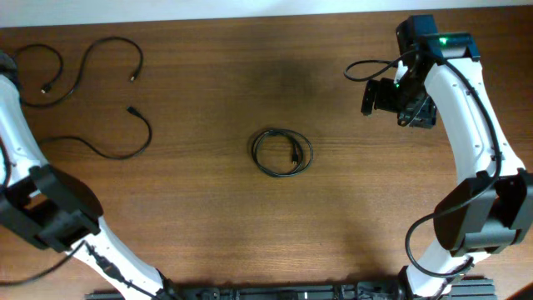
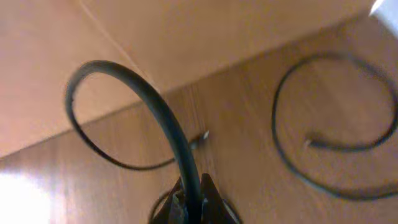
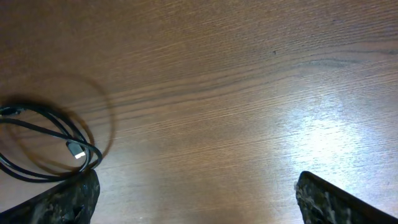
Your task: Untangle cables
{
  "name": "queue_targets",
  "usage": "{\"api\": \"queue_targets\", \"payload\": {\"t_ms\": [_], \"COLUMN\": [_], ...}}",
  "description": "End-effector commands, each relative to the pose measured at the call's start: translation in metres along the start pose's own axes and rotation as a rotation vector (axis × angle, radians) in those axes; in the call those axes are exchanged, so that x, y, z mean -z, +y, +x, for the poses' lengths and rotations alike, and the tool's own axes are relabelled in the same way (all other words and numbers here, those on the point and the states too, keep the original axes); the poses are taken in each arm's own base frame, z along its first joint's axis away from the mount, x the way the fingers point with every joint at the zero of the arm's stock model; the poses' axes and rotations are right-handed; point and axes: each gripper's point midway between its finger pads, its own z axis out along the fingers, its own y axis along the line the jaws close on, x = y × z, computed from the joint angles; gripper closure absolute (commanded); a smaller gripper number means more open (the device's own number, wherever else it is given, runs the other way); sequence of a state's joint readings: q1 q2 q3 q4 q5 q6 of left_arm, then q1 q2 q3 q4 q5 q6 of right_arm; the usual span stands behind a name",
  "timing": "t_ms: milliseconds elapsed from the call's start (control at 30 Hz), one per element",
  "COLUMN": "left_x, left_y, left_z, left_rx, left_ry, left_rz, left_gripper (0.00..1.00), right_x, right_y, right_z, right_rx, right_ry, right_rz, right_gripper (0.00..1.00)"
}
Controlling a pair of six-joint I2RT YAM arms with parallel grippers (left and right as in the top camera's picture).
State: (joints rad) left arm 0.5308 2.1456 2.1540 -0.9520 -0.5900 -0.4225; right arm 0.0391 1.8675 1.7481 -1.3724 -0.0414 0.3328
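Note:
My left gripper lowers back toward the tabletop by the second cable next and releases the wavy cable (image 1: 83, 67), since that spot is below and behind its fingers.
Three black cables lie on the wooden table. A wavy cable (image 1: 83, 67) lies at the far left, and a second curved cable (image 1: 141, 137) lies below it. A coiled cable (image 1: 281, 152) sits at the centre. My left gripper (image 2: 191, 200) is shut on the wavy cable (image 2: 155, 106), which arches up from the jaws; in the overhead view the gripper sits at the left edge (image 1: 3, 67), mostly cut off. My right gripper (image 1: 398, 102) is open and empty above bare table at the far right (image 3: 196, 185). The coiled cable shows at the left of the right wrist view (image 3: 50, 149).
The second cable's loop (image 2: 336, 130) lies on the table to the right of the left gripper. The table's far edge (image 1: 250, 17) runs along the top. The right arm's own wire (image 1: 366, 71) hangs beside its wrist.

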Motion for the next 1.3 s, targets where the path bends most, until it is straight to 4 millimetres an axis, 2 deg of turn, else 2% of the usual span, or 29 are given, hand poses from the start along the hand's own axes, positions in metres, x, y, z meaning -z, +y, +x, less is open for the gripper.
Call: {"api": "queue_targets", "payload": {"t_ms": [0,100,167,233,267,333,400,500,600,700,733,800,867,900,933,967,1000,1067,1133,1167,1233,1267], "left_x": [-0.036,-0.055,-0.066,-0.074,-0.078,-0.079,-0.077,-0.069,-0.054,-0.057,-0.060,-0.067,-0.070,-0.071,-0.069,-0.064,-0.059,-0.045,-0.039,-0.033,-0.024,-0.023], "left_y": [-0.043,-0.041,-0.025,-0.012,-0.001,0.006,0.010,-0.002,-0.021,-0.019,-0.017,-0.013,-0.010,-0.007,-0.006,-0.009,-0.013,-0.025,-0.032,-0.040,-0.048,-0.048], "left_z": [0.058,0.091,0.115,0.129,0.136,0.141,0.148,0.159,0.173,0.185,0.192,0.205,0.203,0.198,0.192,0.178,0.169,0.145,0.143,0.144,0.147,0.149], "left_rx": [-0.094,-0.145,-0.126,-0.097,-0.100,-0.088,-0.072,-0.089,-0.185,-0.255,-0.259,-0.258,-0.245,-0.237,-0.236,-0.228,-0.217,-0.160,-0.179,-0.232,-0.265,-0.269], "left_ry": [0.200,0.299,0.393,0.454,0.495,0.532,0.585,0.662,0.742,0.760,0.774,0.794,0.792,0.785,0.778,0.761,0.753,0.729,0.726,0.719,0.722,0.730], "left_rz": [0.158,0.114,0.050,0.012,-0.011,-0.006,0.018,0.126,0.299,0.314,0.309,0.300,0.298,0.298,0.304,0.358,0.397,0.506,0.573,0.655,0.731,0.728], "left_gripper": [1.00,1.00,0.99,0.94,0.89,0.59,0.55,0.38,0.34,0.32,0.28,0.12,0.04,0.04,0.12,0.31,0.40,0.41,0.43,0.48,0.67,0.60], "right_x": [0.003,0.003,0.003,0.003,0.003,0.003,0.003,0.003,0.003,0.003,0.003,0.003,0.003,0.003,0.003,0.003,0.003,0.003,0.003,0.003,0.003,0.003], "right_y": [-0.002,-0.002,-0.002,-0.002,-0.002,-0.002,-0.002,-0.002,-0.002,-0.002,-0.002,-0.002,-0.002,-0.002,-0.002,-0.002,-0.002,-0.002,-0.002,-0.002,-0.002,-0.002], "right_z": [-0.001,-0.001,-0.001,-0.001,-0.001,-0.001,-0.001,-0.001,-0.001,-0.001,-0.001,-0.001,-0.001,-0.001,-0.001,-0.001,-0.001,-0.001,-0.001,-0.001,-0.001,-0.001], "right_rx": [0.003,0.003,0.003,0.003,0.003,0.003,0.003,0.003,0.003,0.003,0.003,0.003,0.003,0.003,0.003,0.003,0.003,0.003,0.003,0.003,0.003,0.003], "right_ry": [-0.012,-0.012,-0.012,-0.012,-0.012,-0.012,-0.012,-0.012,-0.012,-0.012,-0.012,-0.012,-0.012,-0.012,-0.012,-0.012,-0.012,-0.012,-0.012,-0.012,-0.012,-0.012], "right_rz": [0.009,0.009,0.009,0.010,0.009,0.009,0.009,0.009,0.009,0.009,0.009,0.010,0.010,0.010,0.009,0.009,0.010,0.009,0.010,0.009,0.009,0.009], "right_gripper": [0.02,0.01,0.01,0.02,0.02,0.01,0.01,0.02,0.02,0.01,0.02,0.02,0.01,0.02,0.02,0.02,0.02,0.02,0.02,0.01,0.02,0.01]}}
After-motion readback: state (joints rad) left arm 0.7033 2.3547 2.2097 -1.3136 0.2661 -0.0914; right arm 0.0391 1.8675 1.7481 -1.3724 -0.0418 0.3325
